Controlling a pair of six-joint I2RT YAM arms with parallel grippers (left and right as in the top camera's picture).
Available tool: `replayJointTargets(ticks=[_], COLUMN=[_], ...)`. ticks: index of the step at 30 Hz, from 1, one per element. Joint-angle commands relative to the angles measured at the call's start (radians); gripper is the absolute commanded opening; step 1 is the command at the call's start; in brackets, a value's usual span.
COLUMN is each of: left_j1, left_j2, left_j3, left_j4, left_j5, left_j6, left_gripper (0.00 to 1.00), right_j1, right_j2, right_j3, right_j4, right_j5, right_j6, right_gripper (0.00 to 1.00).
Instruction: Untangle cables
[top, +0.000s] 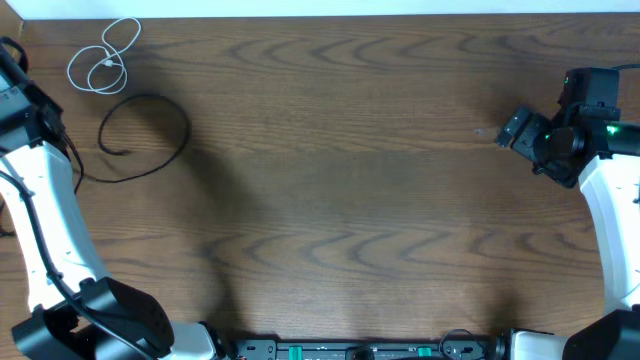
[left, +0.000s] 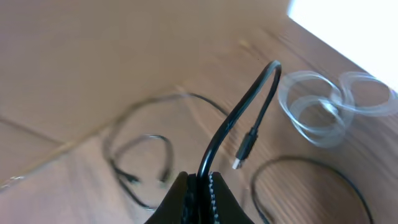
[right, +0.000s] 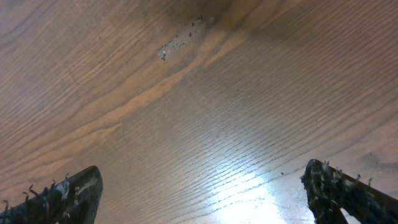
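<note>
The left gripper lowers toward the right in the overhead view next, over bare wood (top: 89, 140) beside the open loop, to release the cable, since its plug still dangles.
My left gripper (left: 200, 186) is shut on a black cable (left: 239, 118). The cable arches up out of the jaws, and its plug end (left: 245, 149) hangs free above the table. The white cable (left: 317, 109) lies coiled in loops at the far left corner and also shows in the overhead view (top: 105, 60). A second black cable (top: 150, 130) lies in an open loop just below it. More thin black cable (left: 140, 158) lies blurred on the wood left of the jaws. My right gripper (right: 205, 193) is open and empty over bare wood at the far right (top: 512, 130).
The wooden table (top: 350, 200) ends at a white edge along the top. The left arm (top: 45, 200) runs down the left side and the right arm (top: 610, 210) down the right side. A small pale mark (right: 180, 42) is on the wood.
</note>
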Motion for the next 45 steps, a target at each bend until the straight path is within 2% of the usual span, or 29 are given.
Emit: replayJointTargets(ticks=[1,5,18,20,22,23,30,31,40,44,45], left_j1=[0.002,0.002,0.004,0.004,0.004,0.004,0.004,0.004,-0.002,-0.035,-0.047], left_j2=[0.038,0.085,0.13,0.13,0.13,0.13,0.131,0.131,0.137,0.167,0.182], left_j3=[-0.002,-0.003,-0.003,-0.003,-0.003,-0.003,-0.003,-0.003,-0.003,-0.003,-0.003], left_j4=[-0.032,-0.045,-0.058,-0.068,-0.074,-0.077,-0.097,-0.099,-0.1,-0.116,-0.124], left_j5=[0.223,0.313,0.266,0.261,0.254,0.255,0.261,0.278,0.743,0.779,0.779], left_j6=[0.017,0.017,0.017,0.017,0.016,0.016,0.016,0.016,0.034,0.051,0.051], left_gripper=[0.07,0.07,0.06,0.08,0.16,0.24,0.27,0.26,0.26,0.27,0.32], right_j1=[-0.003,-0.003,-0.003,-0.003,-0.003,-0.003,-0.002,-0.003,-0.003,-0.003,-0.003], right_j2=[-0.01,-0.01,-0.01,-0.01,-0.01,-0.01,-0.01,-0.01,-0.01,-0.01,-0.01], right_j3=[0.003,0.003,0.003,0.003,0.003,0.003,0.003,0.003,0.003,0.003,0.003], right_j4=[0.002,0.002,0.002,0.002,0.002,0.002,0.001,0.002,0.001,0.002,0.002], right_j5=[0.011,0.012,0.012,0.011,0.011,0.011,0.011,0.011,0.011,0.011,0.011], right_j6=[-0.01,-0.01,-0.01,-0.01,-0.01,-0.01,-0.01,-0.011,-0.01,-0.01,-0.01], right_gripper=[0.99,0.99,0.99,0.99,0.99,0.99,0.99,0.99,0.99,0.99,0.99])
